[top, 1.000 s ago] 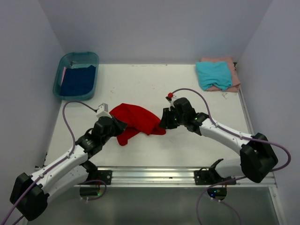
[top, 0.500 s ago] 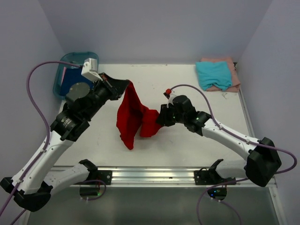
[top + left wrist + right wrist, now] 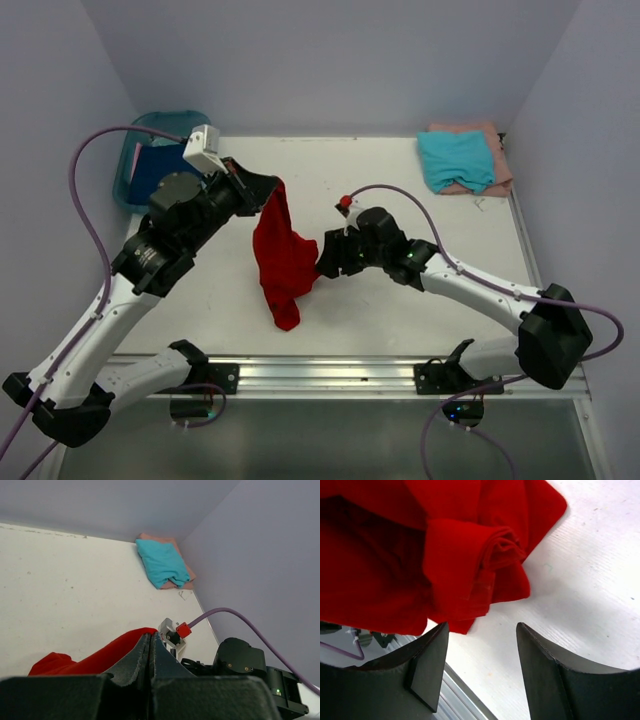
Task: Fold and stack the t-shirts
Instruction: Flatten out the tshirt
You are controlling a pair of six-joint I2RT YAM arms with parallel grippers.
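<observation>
My right gripper should next move its empty fingers to the left in the top view and close them, since the red cloth's bunched fold [image 3: 305, 270] [image 3: 465, 587] is beyond them on that side.
The bright red t-shirt [image 3: 283, 262] hangs in a long drape from my left gripper [image 3: 272, 190], which is raised over the table and shut on the cloth's top edge [image 3: 90, 657]. The shirt's lower end reaches the table near the front. My right gripper [image 3: 322, 262] sits low beside the hanging cloth, open. In the right wrist view its jaws [image 3: 481, 626] stand apart with only table between them, and the bunched red cloth [image 3: 445, 555] lies just beyond the tips. A teal t-shirt [image 3: 456, 160] lies folded on a pale pink one [image 3: 500, 165] at the back right corner.
A teal plastic tub [image 3: 135, 150] at the back left holds a dark blue t-shirt [image 3: 155, 162], partly hidden by my left arm. Grey walls close in the table on three sides. A metal rail [image 3: 330, 375] runs along the front edge.
My left gripper has lifted the red t-shirt off the table, up and back, so it now hangs. My right gripper has opened, let go of the cloth and shifted slightly left.
</observation>
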